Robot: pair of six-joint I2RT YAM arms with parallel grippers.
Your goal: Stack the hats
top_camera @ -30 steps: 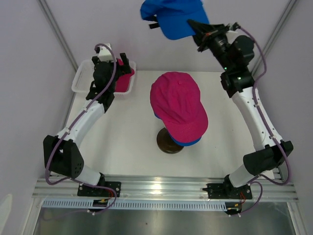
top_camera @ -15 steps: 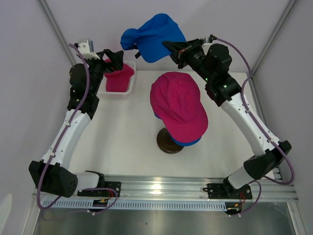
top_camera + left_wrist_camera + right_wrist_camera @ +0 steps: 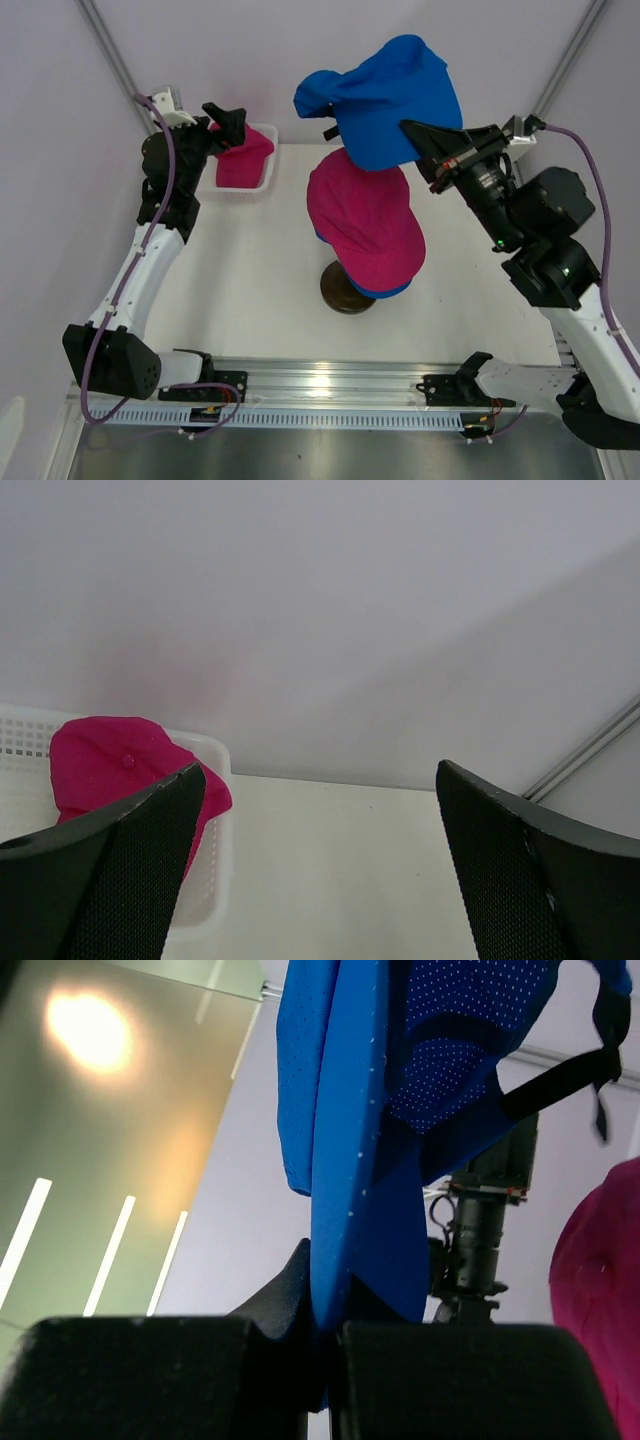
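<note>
My right gripper holds the royal blue hat and should move back and down to let go of it over the magenta hat's top [image 3: 358,196] [image 3: 606,1278].
My right gripper [image 3: 418,140] is shut on the brim of a royal blue hat [image 3: 385,95] and holds it in the air above the far part of the stack. In the right wrist view the blue brim [image 3: 365,1180] is pinched between my fingers. A magenta hat [image 3: 365,215] sits on top of the stack on the mannequin head, with a blue hat's edge [image 3: 385,291] showing under it. Another magenta hat [image 3: 243,158] lies in the white basket [image 3: 262,187]; it also shows in the left wrist view [image 3: 115,770]. My left gripper [image 3: 232,122] is open and empty above the basket.
The mannequin's dark round base [image 3: 345,290] stands mid-table. The white basket [image 3: 205,880] is at the far left by the back wall. Metal frame struts run up both back corners. The rail with the arm bases lies along the near edge.
My right arm has swung the blue hat from the far back centre to a nearer spot, over the stack. My left gripper stayed above the basket, shifting slightly.
</note>
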